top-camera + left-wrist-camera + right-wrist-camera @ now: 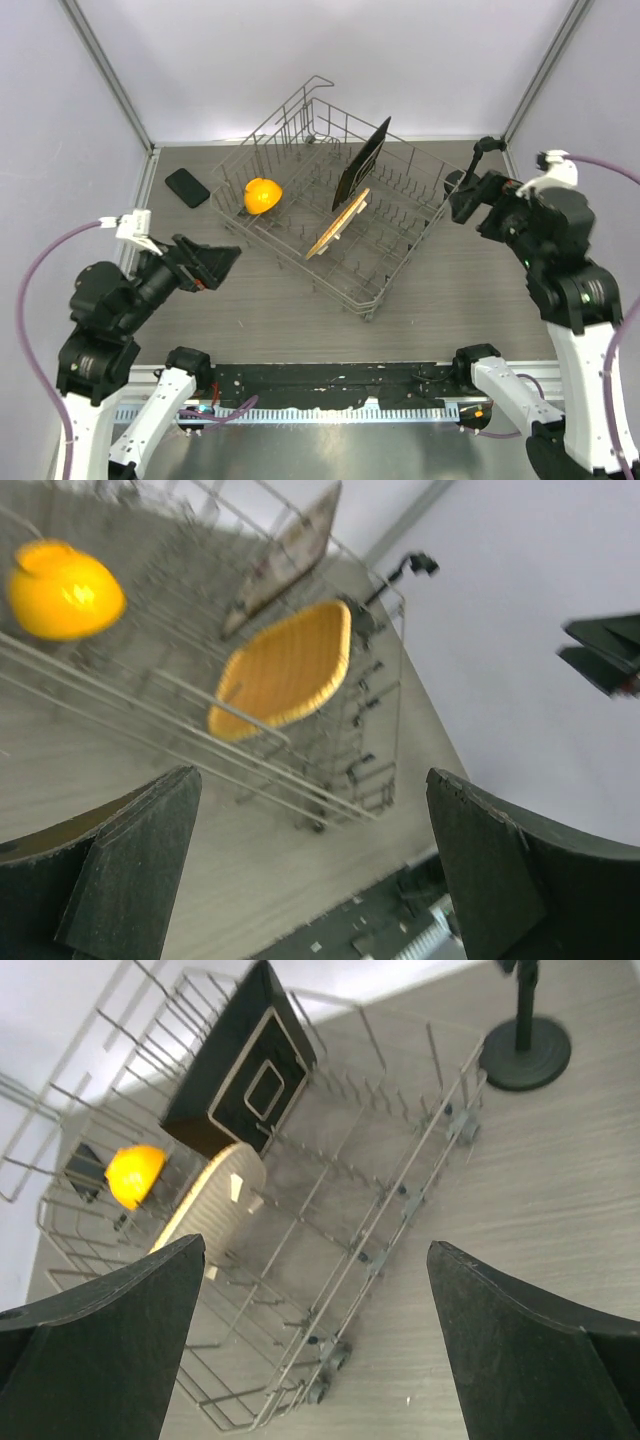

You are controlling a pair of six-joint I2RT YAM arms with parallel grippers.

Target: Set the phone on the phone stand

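I should next turn my right gripper and bring it outward and down onto the phone stand's head point(490, 144) from the wall side, because the wire rack crowds the other side of the phone stand.
The phone point(187, 187), a flat glossy black slab, lies on the table at the back left, beside the wire rack. The phone stand point(483, 148) is at the back right; my right gripper partly covers its disc base. The right wrist view shows that disc base point(525, 1050) at the top right. The left wrist view shows the stand point(405, 566) small beyond the rack. My left gripper point(222, 268) hovers open near the rack's left side, in front of the phone, and holds nothing point(310, 780). My right gripper point(458, 203) is open and empty just in front of the stand point(315, 1245).
A grey wire dish rack point(400, 255) fills the table's middle. It holds an orange bowl point(262, 195), a yellow plate point(338, 225) and an upright black board point(362, 160). Walls close in the back and both sides.
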